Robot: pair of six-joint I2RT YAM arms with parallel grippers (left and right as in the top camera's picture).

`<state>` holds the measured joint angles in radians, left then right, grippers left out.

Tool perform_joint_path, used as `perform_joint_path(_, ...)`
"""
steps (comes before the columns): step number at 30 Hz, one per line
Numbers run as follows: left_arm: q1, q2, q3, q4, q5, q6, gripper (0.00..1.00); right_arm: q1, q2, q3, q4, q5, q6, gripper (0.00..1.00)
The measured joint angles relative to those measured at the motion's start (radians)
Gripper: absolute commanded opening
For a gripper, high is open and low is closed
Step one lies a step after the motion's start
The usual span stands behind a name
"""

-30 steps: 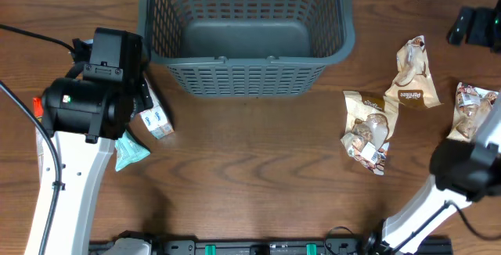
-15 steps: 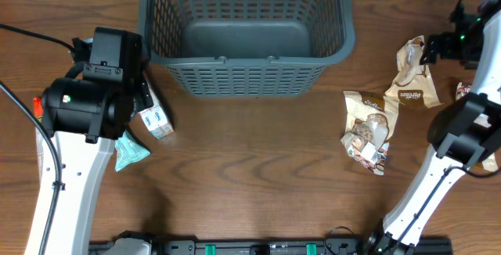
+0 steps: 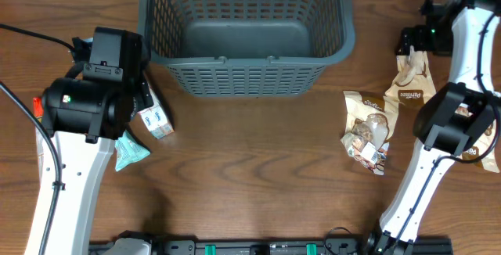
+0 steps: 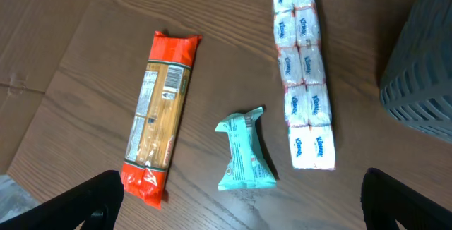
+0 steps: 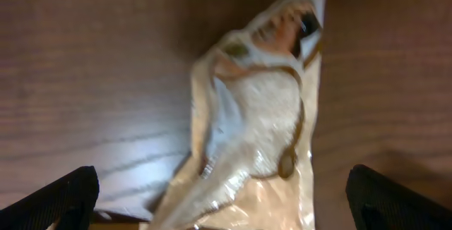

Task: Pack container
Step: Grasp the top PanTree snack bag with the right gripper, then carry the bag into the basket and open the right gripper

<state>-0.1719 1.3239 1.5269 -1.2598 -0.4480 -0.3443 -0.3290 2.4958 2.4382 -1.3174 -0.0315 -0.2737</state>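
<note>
My right gripper needs to go down onto the far end of the beige snack bag and close, because the bag's clear grain part is below my fingers.
The container [image 3: 246,32] is a dark grey slotted basket at the table's back centre, and nothing shows inside it; its corner also shows in the left wrist view [image 4: 424,61]. My left gripper [image 4: 240,209] is open and empty, hovering over a teal packet [image 4: 244,152], an orange pasta packet [image 4: 159,113] and a strip of tissue packs [image 4: 304,68]. My right gripper [image 5: 226,202] is open and empty, above a beige snack bag [image 5: 258,117] that lies at the right of the basket [image 3: 411,71]. In the overhead view the right gripper [image 3: 412,40] is at that bag's far end.
Two more snack bags lie on the right, one [image 3: 368,130] nearer the middle and one [image 3: 470,106] partly behind my right arm. The tissue strip [image 3: 156,120] and teal packet [image 3: 129,149] poke out from under my left arm.
My right arm has swung from the far right edge leftward to above the upper beige snack bag. My left arm and all the items have stayed still.
</note>
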Motion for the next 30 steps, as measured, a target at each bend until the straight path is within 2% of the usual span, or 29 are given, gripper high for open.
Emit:
perform_joint_path(12,0.000,0.000,0.000,0.012,0.000,0.000,0.96,0.008,0.014,0.000,0.033,-0.003,0.000,0.99)
perform_joint_path(24,0.000,0.000,0.000,0.014,0.000,0.000,0.96,0.006,0.131,-0.001,0.031,-0.001,0.000,0.99)
perform_joint_path(25,0.000,0.000,0.000,0.014,0.000,0.000,0.96,0.005,0.134,-0.001,0.032,0.000,0.000,0.95)
perform_joint_path(30,0.000,0.000,0.000,0.014,0.000,0.000,0.96,-0.002,0.139,-0.001,0.039,0.004,-0.010,0.40)
